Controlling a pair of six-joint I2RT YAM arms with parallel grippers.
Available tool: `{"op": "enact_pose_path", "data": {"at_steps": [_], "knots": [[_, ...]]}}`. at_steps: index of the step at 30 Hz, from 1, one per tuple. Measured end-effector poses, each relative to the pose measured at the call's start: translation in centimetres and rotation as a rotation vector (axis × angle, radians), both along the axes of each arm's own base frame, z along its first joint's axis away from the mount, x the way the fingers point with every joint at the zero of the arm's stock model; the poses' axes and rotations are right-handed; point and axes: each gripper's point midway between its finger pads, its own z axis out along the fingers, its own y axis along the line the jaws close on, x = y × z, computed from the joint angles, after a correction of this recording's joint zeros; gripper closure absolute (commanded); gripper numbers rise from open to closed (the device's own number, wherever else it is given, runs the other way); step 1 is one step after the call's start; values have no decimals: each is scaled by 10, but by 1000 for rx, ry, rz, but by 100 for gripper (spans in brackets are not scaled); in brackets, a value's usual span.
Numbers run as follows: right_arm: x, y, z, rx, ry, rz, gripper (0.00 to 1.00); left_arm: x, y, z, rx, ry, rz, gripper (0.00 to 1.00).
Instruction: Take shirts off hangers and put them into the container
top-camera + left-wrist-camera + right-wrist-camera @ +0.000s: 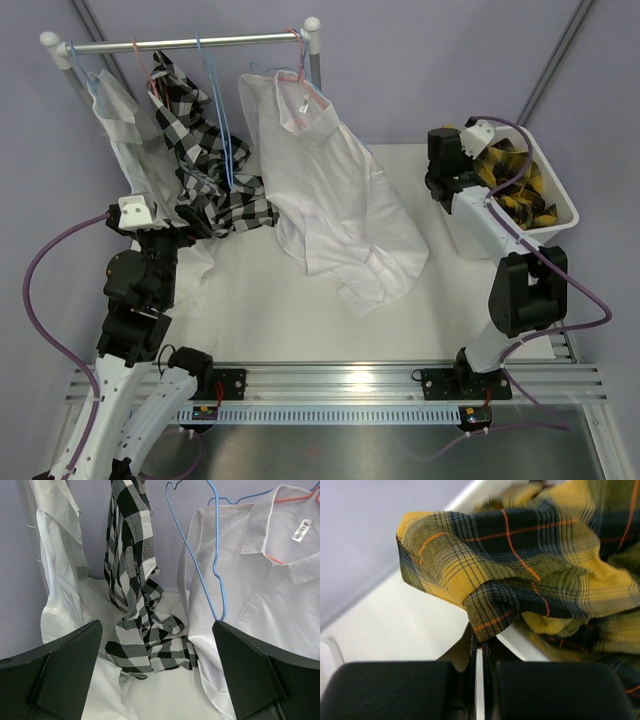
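I should next move my right gripper to the right in the top view, across the container's rim and over the container's inside, since the plaid shirt's held fold hangs outside.
A yellow-black plaid shirt lies in the white container at the right, with one fold draped over the rim. My right gripper is shut on the tip of that fold. On the rail hang a white shirt, a black-white checked shirt trailing onto the table, and a second white shirt on a pink hanger. A bare light blue hanger hangs between the last two. My left gripper stands wide open and empty, in front of the checked shirt.
The rail crosses the back of the table on two white posts. The hem of the big white shirt spreads over the middle of the table. Beyond the near edge of the table runs a metal track bearing both arm bases.
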Motion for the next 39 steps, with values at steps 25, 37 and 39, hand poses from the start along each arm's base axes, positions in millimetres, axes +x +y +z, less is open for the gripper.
{"op": "enact_pose_path", "data": {"at_steps": [25,37,39], "knots": [[-9,-118,-125,239,426,-62,100,-3,2,3,2,-10,8,1],[-20,-108,-92,253,432,35,63,-3,3,3,2,-11,8,1],[-28,-104,-68,245,404,53,47,-3,3,3,2,-11,8,1]]}}
